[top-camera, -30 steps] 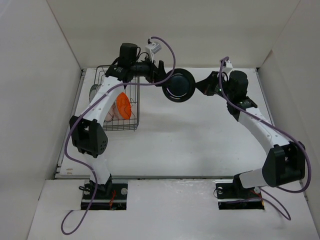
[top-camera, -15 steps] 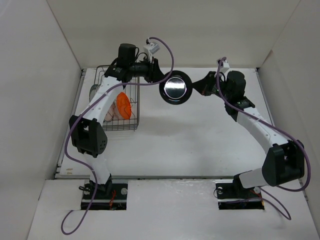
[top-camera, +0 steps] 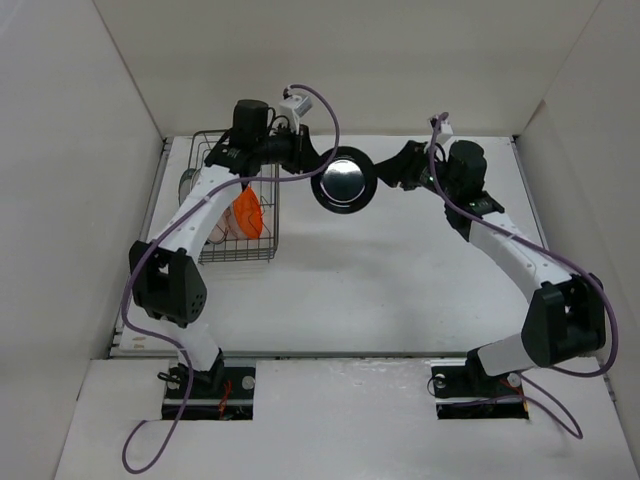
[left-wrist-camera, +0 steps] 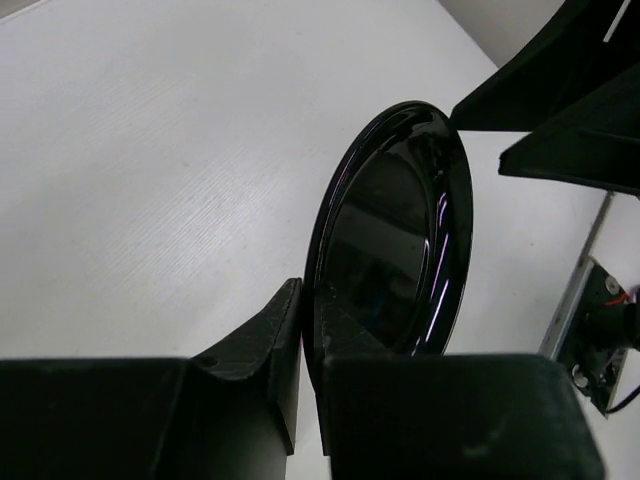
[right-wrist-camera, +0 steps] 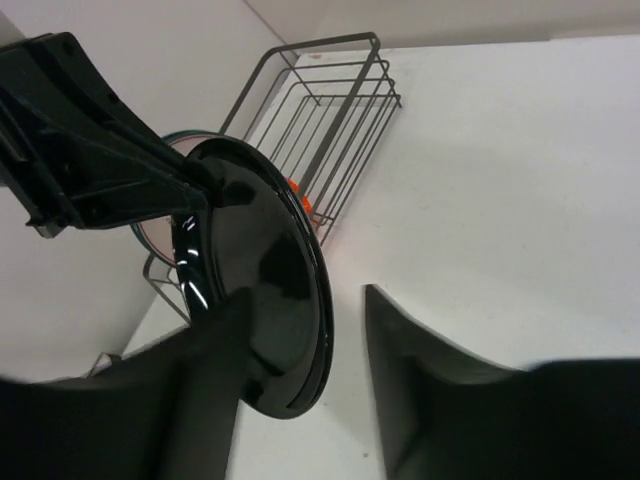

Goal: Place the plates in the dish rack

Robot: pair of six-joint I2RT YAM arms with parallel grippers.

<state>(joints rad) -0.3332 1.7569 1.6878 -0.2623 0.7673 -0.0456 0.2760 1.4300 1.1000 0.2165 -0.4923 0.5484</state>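
The wires beside the orange plate stand empty (top-camera: 267, 204). My left gripper will lift and turn over the dish rack next, then lower the black plate there.
A glossy black plate (top-camera: 343, 182) hangs on edge in mid-air, just right of the dish rack (top-camera: 214, 257). My left gripper (top-camera: 314, 170) is shut on the plate's left rim; in the left wrist view its fingers (left-wrist-camera: 262, 352) pinch the black plate (left-wrist-camera: 398, 240). My right gripper (top-camera: 379, 176) is open, its fingers apart on either side of the plate's opposite rim (right-wrist-camera: 262, 300). An orange plate (top-camera: 249, 212) stands upright in the rack, with a pale plate (top-camera: 221, 226) beside it.
The black wire rack (right-wrist-camera: 335, 95) sits at the back left near the left wall. Another round plate (top-camera: 186, 183) shows just past the rack's left side. White enclosure walls stand close at the left, the back and the right.
My left gripper has shut on the black plate's rim, and my right gripper has opened off it. The plate has shifted slightly left toward the rack.
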